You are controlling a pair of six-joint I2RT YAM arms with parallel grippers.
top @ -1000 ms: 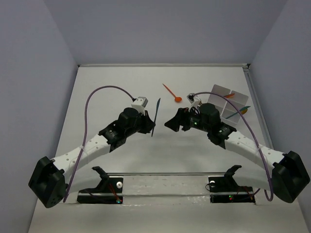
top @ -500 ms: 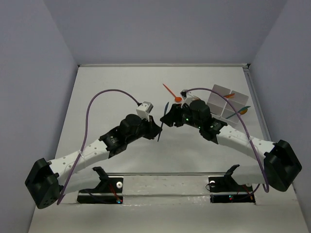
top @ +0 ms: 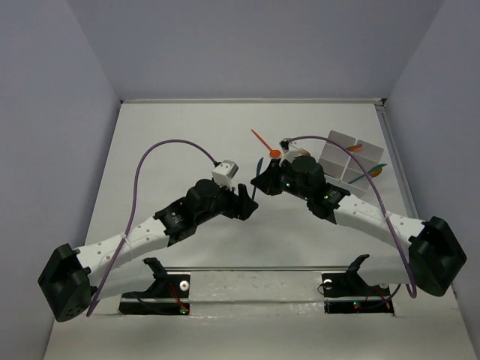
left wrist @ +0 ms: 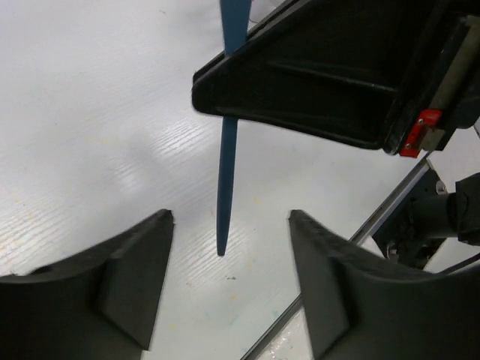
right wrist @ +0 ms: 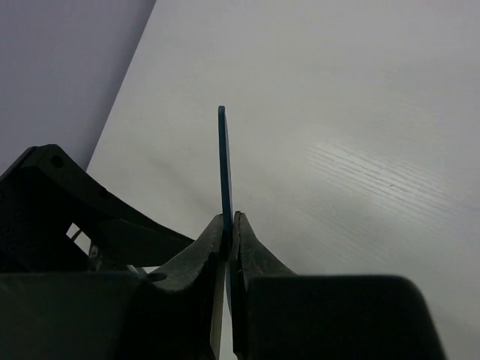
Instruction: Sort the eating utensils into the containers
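The right gripper swings to the right in the top view next and releases the blue utensil [top: 257,166] over the tray's near section [top: 358,180], since a teal utensil lies there.
A thin blue utensil [right wrist: 223,157] stands pinched between my right gripper's [right wrist: 231,217] shut jaws, held above the table. In the top view the right gripper [top: 259,186] holds it near the table's middle, and a short length of the blue utensil [top: 257,166] shows above the gripper. My left gripper [left wrist: 230,217] is open; the blue utensil's [left wrist: 225,165] free tip hangs between its spread fingers without touching them. An orange spoon [top: 264,142] lies on the table behind the grippers. The white divided tray [top: 339,142] sits at the back right with orange and teal utensils [top: 373,171] in it.
A clear rail [top: 255,268] and two black mounts [top: 161,289] run along the near edge. Side walls close in the table on the left and right. Purple cables [top: 161,150] arch over both arms.
The left gripper has opened and let go of the blue utensil. The right gripper moved in from the right and shut on it. Both arms came together at the table's middle.
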